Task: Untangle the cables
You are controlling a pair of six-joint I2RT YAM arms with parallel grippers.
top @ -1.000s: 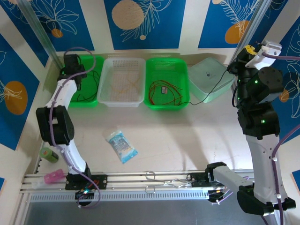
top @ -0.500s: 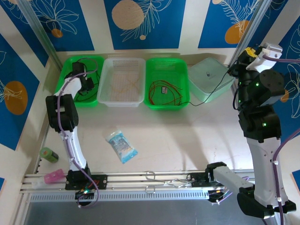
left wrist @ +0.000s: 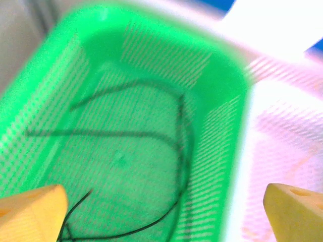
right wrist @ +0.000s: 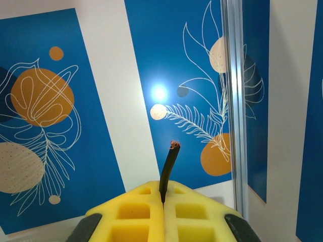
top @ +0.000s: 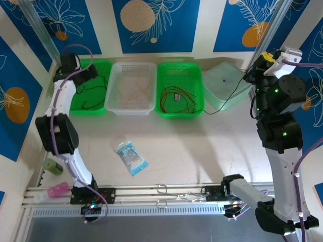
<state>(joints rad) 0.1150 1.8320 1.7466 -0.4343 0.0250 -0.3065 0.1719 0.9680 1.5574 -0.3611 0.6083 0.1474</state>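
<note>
The dark cable still reaches across from the middle green tray [top: 162, 101], so the robot's right gripper needs to stay raised next, hold the cable until the left gripper has grasped it, and only then release it.
My right gripper [top: 266, 56] is raised at the far right, shut on the end of a dark cable [right wrist: 169, 164] that sticks up between its yellow pads [right wrist: 141, 212]. That dark cable [top: 229, 94] runs down to the middle green tray [top: 162, 101], where red cables [top: 176, 98] lie coiled. My left gripper [top: 75, 68] hovers over the left green tray [top: 75, 101], open, with its yellow fingertips [left wrist: 30, 212] wide apart and nothing between them. Dark cables [left wrist: 179, 126] loop on that tray's floor. Pale yellow and orange cables [top: 136, 91] lie in the white tray [top: 116, 103].
A pale green lidded box [top: 222, 80] stands right of the trays, under the hanging cable. A blue and white packet [top: 130, 157] lies mid-table. A green roll [top: 52, 166] and a pink item [top: 58, 190] sit at the near left by the metal rail [top: 161, 194].
My left arm has swung up and back toward the far left corner of its tray. The right arm, holding the dark cable, has barely moved.
</note>
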